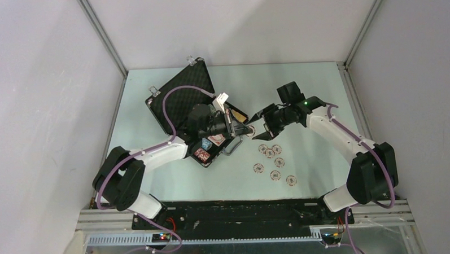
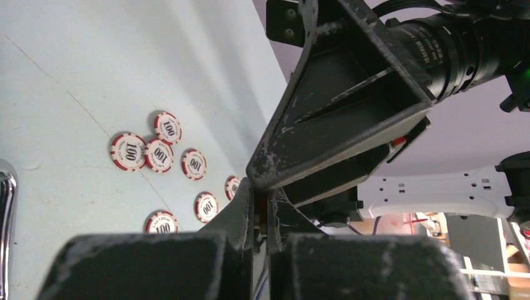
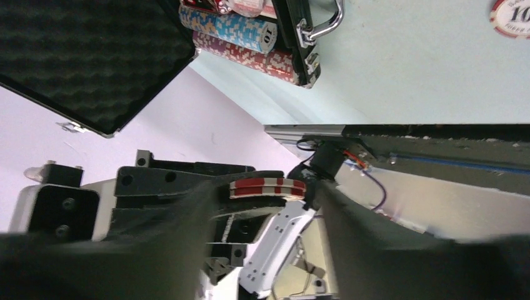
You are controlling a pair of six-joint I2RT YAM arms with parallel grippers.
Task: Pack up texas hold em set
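Observation:
The open case holds rows of chips. I next need to swing my left gripper over the case's base, turn the fingers down and release the stack beside the yellow chips.
The black case lies open at the table's left middle, its foam-lined lid (image 1: 185, 94) tipped back and its base (image 1: 211, 147) holding chips and cards. Just right of the base, my left gripper (image 1: 238, 129) and right gripper (image 1: 255, 119) meet above the table. In the right wrist view, two stacked red-and-white poker chips (image 3: 267, 187) sit between my right gripper's (image 3: 267, 195) fingers, while the left gripper's black jaws pinch the stack's flat faces. In the left wrist view, my left gripper (image 2: 262, 195) is nearly shut on a thin red-and-white sliver (image 2: 273, 212).
Several loose red-and-white chips (image 1: 273, 160) lie scattered on the table right of the case, also seen as "100" chips (image 2: 159, 153). Rows of chips (image 3: 240, 34) fill the case base behind its silver handle (image 3: 322, 25). Walls enclose the table on three sides.

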